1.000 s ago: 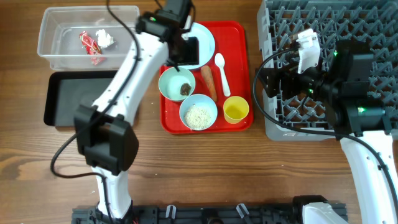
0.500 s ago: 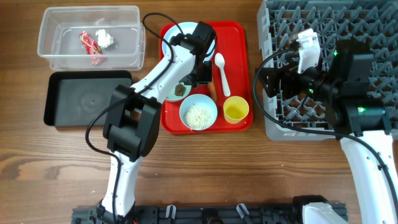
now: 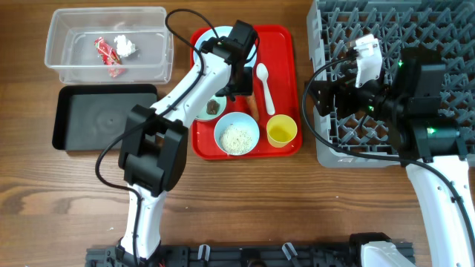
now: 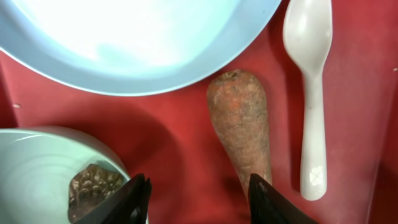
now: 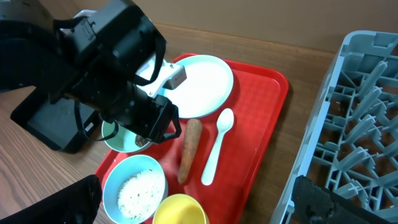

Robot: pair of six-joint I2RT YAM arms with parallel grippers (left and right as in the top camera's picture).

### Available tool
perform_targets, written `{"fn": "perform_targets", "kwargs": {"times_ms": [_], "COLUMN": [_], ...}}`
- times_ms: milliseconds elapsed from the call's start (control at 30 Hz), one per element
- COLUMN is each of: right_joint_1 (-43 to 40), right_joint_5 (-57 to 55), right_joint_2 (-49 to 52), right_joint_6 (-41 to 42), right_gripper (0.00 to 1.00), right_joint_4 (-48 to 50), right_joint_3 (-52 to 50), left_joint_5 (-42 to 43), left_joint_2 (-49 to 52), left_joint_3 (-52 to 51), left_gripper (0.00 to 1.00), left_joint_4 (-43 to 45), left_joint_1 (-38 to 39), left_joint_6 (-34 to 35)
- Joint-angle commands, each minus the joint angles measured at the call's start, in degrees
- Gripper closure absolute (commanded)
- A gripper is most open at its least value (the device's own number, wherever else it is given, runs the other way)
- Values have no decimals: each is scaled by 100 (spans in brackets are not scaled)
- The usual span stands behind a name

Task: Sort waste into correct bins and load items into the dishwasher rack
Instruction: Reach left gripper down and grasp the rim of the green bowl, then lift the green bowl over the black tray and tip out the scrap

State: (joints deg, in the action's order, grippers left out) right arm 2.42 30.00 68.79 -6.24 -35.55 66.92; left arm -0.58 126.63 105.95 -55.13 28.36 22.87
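My left gripper should next move from the carrot toward the bowl with the brown lump. Then it should go down astride its carrot-side rim (image 3: 225, 105) (image 4: 124, 171).
My left gripper (image 3: 239, 83) is open and empty, low over the red serving tray, its jaws (image 4: 200, 202) astride the gap between the orange carrot (image 4: 239, 124) and the bowl with the brown lump (image 4: 93, 186). Its right finger (image 4: 264, 199) overlaps the carrot's thin end. The pale-blue plate (image 4: 124, 37) and white spoon (image 4: 311, 93) lie beside them. The rice bowl (image 3: 237, 137) and yellow cup (image 3: 282, 131) stand at the tray's front. My right gripper (image 3: 320, 93) is open and empty, hovering by the left edge of the grey rack (image 3: 415, 30).
The clear tub (image 3: 74, 63) at the back left holds the red wrapper (image 3: 107, 53) and white tissue (image 3: 125, 46). The black tray (image 3: 104, 119) sits in front of it. The red serving tray (image 3: 286, 44) lies between the bins and the rack.
My left gripper has moved from over the plate to the right and forward, down to the carrot. The right arm has not moved.
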Motion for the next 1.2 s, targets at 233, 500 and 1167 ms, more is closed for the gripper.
{"fn": "perform_targets", "kwargs": {"times_ms": [233, 500, 1167], "right_joint_1": [-2, -2, -2], "right_joint_5": [52, 52, 50], "right_joint_2": [44, 114, 114], "right_joint_6": [44, 44, 44], "right_gripper": [0, 0, 0], "right_joint_4": [-9, -9, -9], "right_joint_3": [107, 101, 101], "left_joint_5": [-1047, -1047, -1040], "left_joint_2": [-173, -17, 345], "left_joint_3": [-234, -284, -284], "left_gripper": [52, 66, 92], "left_joint_4": [-177, 146, 114], "left_joint_1": [-9, -13, -7], "left_joint_6": [33, 31, 203]}}
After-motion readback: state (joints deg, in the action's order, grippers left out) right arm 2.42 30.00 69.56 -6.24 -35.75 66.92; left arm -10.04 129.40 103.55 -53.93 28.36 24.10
